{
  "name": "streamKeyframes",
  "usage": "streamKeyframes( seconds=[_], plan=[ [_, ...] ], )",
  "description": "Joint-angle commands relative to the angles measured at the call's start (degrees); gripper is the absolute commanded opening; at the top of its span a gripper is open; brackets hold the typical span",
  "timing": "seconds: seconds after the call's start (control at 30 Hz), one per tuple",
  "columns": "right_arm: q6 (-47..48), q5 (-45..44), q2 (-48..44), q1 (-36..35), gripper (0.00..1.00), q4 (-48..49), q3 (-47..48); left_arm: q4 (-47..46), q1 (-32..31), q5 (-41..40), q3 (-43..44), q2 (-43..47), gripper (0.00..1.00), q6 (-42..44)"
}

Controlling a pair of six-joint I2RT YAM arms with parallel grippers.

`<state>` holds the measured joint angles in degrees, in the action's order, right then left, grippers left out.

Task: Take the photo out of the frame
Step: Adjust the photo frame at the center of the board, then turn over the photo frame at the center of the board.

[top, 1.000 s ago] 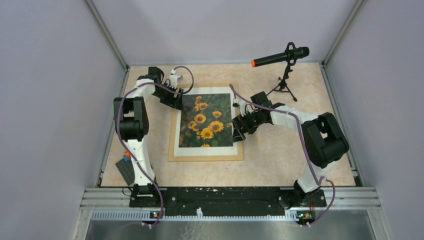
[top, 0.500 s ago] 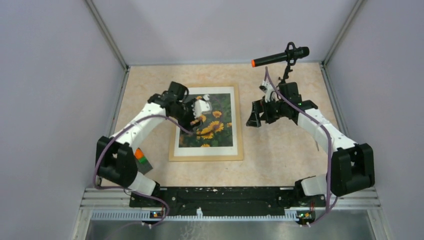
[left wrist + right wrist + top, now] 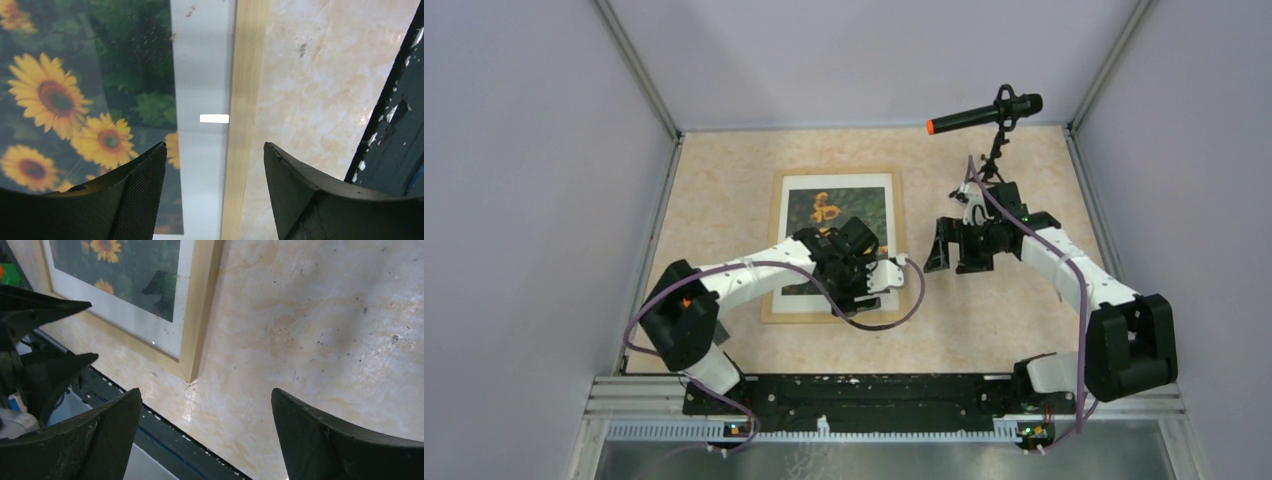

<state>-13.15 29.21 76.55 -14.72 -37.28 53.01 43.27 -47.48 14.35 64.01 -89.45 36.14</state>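
Observation:
Next, my right gripper moves down and to its left in the top view, its open fingers going astride the frame's uncovered side piece [image 3: 899,232] [image 3: 199,312].
The light-wood frame [image 3: 836,172] lies flat mid-table with the sunflower photo [image 3: 829,210] in it, face up. My left arm reaches across the frame's lower part. The left gripper [image 3: 856,290] hovers open over the near edge. In the left wrist view its open gripper [image 3: 215,145] straddles the photo's white border and the frame's wood strip [image 3: 245,100], beside the photo [image 3: 60,100], holding nothing. My right gripper [image 3: 939,252] hangs open over bare table right of the frame. In the right wrist view the empty gripper [image 3: 205,392] sits near the frame's corner [image 3: 192,372].
A black microphone [image 3: 984,112] with an orange tip stands on a small tripod [image 3: 994,175] at the back right. A black rail [image 3: 864,390] runs along the near table edge. Grey walls close in the left, right and back sides.
My left arm has swung from the frame's upper left corner across the photo to its lower right part. The right gripper has drawn back from the frame's right edge.

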Motion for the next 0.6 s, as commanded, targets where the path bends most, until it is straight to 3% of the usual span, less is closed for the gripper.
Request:
streamKeyframes(
  seconds=[0.0,0.33,0.57],
  plan=[
    [-5.05,-4.62,0.76,0.70,0.99,-1.27,2.18,-5.27,-4.20,-4.88,-0.26,-2.91,0.75,-6.16],
    [-6.07,-0.45,4.93,0.74,0.97,3.66,3.30,-11.36,-10.72,-8.16,-3.88,-9.14,0.70,-10.23],
    [-7.12,2.21,6.04,0.75,0.97,7.07,1.20,-14.04,-13.05,-15.27,-6.90,-12.77,0.62,-10.57]
  ],
)
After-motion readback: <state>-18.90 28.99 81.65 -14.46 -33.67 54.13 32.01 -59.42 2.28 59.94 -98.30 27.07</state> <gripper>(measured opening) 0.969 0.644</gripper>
